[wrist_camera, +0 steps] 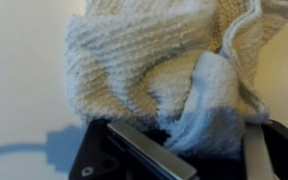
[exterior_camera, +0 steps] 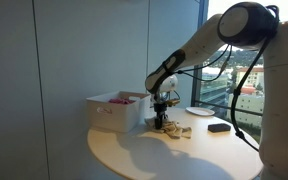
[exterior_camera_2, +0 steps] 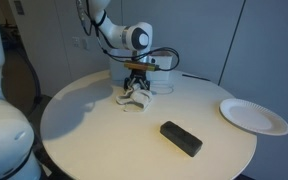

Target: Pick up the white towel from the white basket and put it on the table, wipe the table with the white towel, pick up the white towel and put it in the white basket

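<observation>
The gripper lifts high next, carries the white towel over the white basket's open top (exterior_camera: 120, 99) and lowers to release it, because the basket's rim stands above the towel.
The white towel (wrist_camera: 144, 60) lies crumpled on the round white table (exterior_camera_2: 84, 125), right beside the white basket (exterior_camera: 112, 112). It also shows in both exterior views (exterior_camera: 174, 131) (exterior_camera_2: 132, 98). My gripper (wrist_camera: 209, 150) points straight down onto it. In the wrist view a fold of the towel sits pinched between the two fingers. In both exterior views the gripper (exterior_camera: 164, 122) (exterior_camera_2: 136, 88) is low, with the fingertips at the cloth on the tabletop. The basket holds some pinkish items.
A white plate (exterior_camera_2: 252, 116) and a black rectangular block (exterior_camera_2: 181, 138) lie on the table away from the towel; both also show in an exterior view (exterior_camera: 199, 111) (exterior_camera: 219, 127). The basket stands close behind the gripper. A large window lies beyond the table.
</observation>
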